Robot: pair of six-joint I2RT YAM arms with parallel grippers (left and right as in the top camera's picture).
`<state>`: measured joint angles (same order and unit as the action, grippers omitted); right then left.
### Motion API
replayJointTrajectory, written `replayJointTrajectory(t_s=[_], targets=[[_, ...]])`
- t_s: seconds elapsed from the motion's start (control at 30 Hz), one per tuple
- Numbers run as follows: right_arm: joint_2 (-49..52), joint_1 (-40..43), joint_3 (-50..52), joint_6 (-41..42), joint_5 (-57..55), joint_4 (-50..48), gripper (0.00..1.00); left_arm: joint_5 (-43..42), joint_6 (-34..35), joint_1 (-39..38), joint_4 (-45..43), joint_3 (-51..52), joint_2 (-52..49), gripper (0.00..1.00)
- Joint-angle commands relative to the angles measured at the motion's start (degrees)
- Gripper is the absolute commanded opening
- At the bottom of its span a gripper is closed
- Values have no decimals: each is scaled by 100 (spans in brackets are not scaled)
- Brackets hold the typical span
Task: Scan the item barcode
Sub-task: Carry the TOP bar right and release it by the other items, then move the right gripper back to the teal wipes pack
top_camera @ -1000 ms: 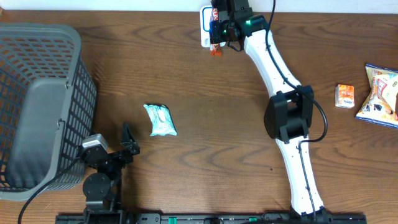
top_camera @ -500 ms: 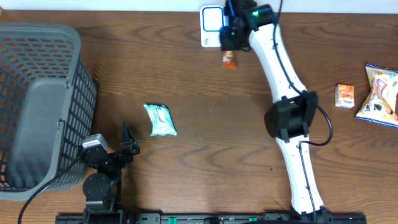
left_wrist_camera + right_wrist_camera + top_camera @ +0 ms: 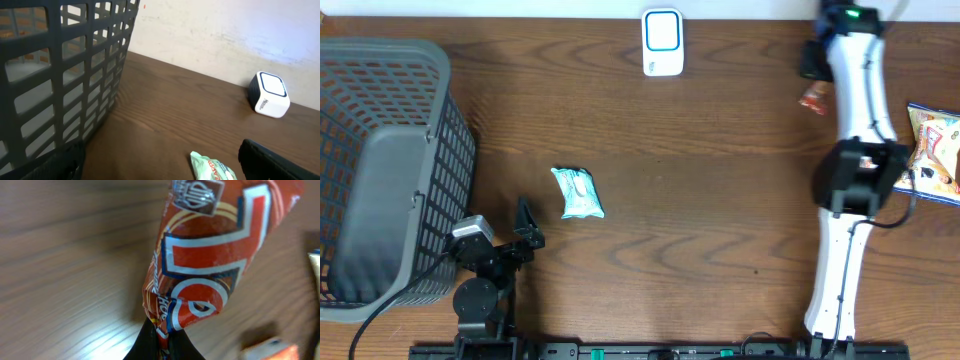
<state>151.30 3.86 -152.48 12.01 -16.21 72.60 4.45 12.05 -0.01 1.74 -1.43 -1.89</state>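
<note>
The spot beside the yellow snack bag is below the right gripper, to the right in the overhead view, so the robot should sweep that gripper down there and let go of the packet.
My right gripper (image 3: 811, 82) is shut on the end of a red snack packet (image 3: 812, 100), holding it over the back right of the table. In the right wrist view the red packet (image 3: 210, 260) hangs from the pinched jaws of that gripper (image 3: 162, 342), above the wood. The white barcode scanner (image 3: 662, 42) stands at the back centre, well left of the packet, and also shows as the scanner (image 3: 270, 95) in the left wrist view. My left gripper (image 3: 525, 235) rests open near the front left, with nothing between its fingers.
A grey mesh basket (image 3: 380, 170) fills the left side. A pale green packet (image 3: 578, 192) lies just ahead of the left gripper. A yellow snack bag (image 3: 932, 150) lies at the right edge, and an orange item (image 3: 270, 347) lies close to the held packet.
The right arm has swung from the scanner to the right side of the table, carrying the red packet with it. The left arm has not moved.
</note>
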Motion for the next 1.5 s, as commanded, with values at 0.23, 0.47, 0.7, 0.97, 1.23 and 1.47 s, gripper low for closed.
replayJointTrajectory(t_s=[0.23, 0.47, 0.7, 0.97, 1.23, 1.47], targets=[[13, 1700, 1416, 643, -267, -953, 16, 57, 31, 15, 212, 109, 4, 98], [-404, 2074, 737, 619, 636, -472, 99, 57, 31, 15, 212, 111, 4, 98], [-1491, 1943, 398, 793, 2675, -240, 99, 57, 31, 15, 212, 111, 4, 98], [-2122, 728, 400, 791, 4094, 459, 99, 57, 31, 15, 212, 109, 4, 98], [-1829, -1394, 424, 763, 3856, 960, 99, 57, 31, 15, 212, 111, 4, 98], [-1172, -3182, 424, 776, 3823, 1060, 99, 57, 31, 15, 212, 109, 4, 98]])
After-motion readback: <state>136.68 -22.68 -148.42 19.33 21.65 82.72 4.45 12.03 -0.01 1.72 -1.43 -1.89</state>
